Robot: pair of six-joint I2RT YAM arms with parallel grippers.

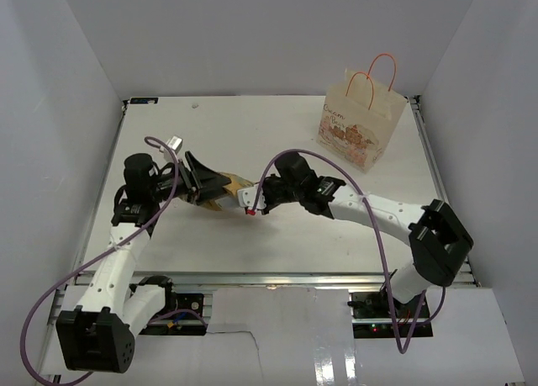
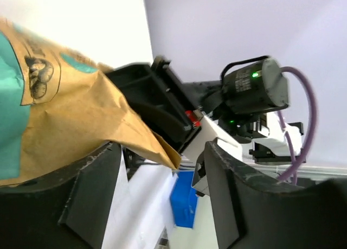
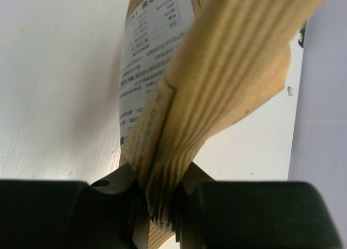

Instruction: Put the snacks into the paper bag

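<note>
The upright paper bag stands outward of my right gripper and to its right in the top view, so I should raise the chips over the paper bag's opening [image 1: 371,93] and let go.
The large yellow-orange chip bag [image 1: 225,190] hangs between my two grippers, left of the table's middle. My right gripper [image 1: 252,204] is shut on its crimped end seam, which shows pinched between the jaws in the right wrist view [image 3: 160,205], with the bag [image 3: 227,70] stretching away. My left gripper [image 1: 198,184] is open; in the left wrist view [image 2: 162,200] the bag [image 2: 65,119] lies across the left finger [image 2: 92,189], with its corner hanging in the gap. The cream paper bag [image 1: 357,125] with orange handles stands upright at the back right. The other snacks are out of view.
A small white object [image 1: 175,141] lies on the table behind the left arm. White walls close in the left, back and right sides. The right arm's wrist [image 2: 255,89] sits close in front of my left gripper. A blue box [image 2: 183,200] shows below the table edge.
</note>
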